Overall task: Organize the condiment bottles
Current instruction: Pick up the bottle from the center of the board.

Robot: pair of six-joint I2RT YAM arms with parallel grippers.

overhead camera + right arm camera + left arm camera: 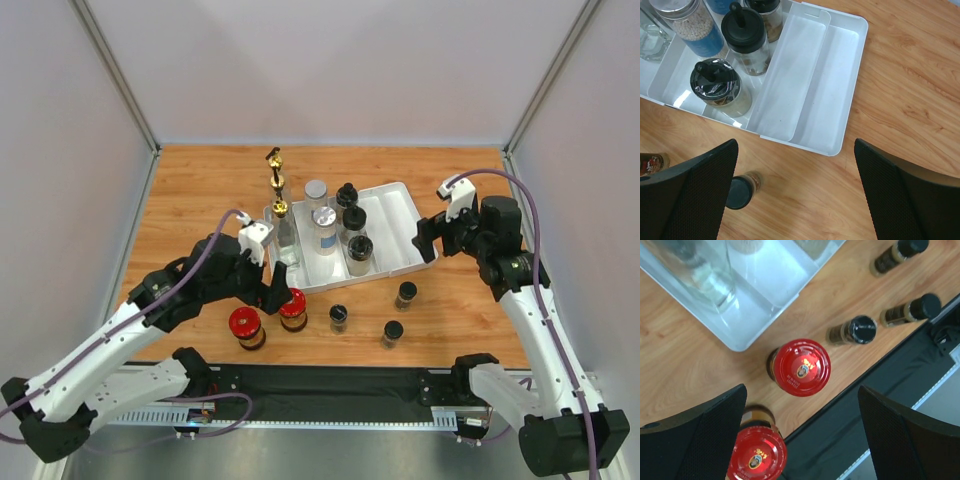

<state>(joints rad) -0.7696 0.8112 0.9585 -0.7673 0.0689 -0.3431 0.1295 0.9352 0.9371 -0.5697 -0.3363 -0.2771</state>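
I next need to move my left gripper down and to its right in the top view, to a jar outside the tray, and around the jar's red lid.
Two red-lidded jars stand on the wood in front of the white tray. My left gripper hangs open over them, with the nearer lid just past its fingertips and the other beside the left finger. Three small black-capped spice jars stand loose on the table. In the tray are gold-spouted bottles, silver-lidded jars and black-capped jars. My right gripper is open and empty above the tray's right end, a spice jar by its left finger.
The tray's two right compartments hold nothing. A black mat runs along the table's near edge, close in front of the red-lidded jars. White walls enclose the table on three sides. Bare wood lies right of the tray.
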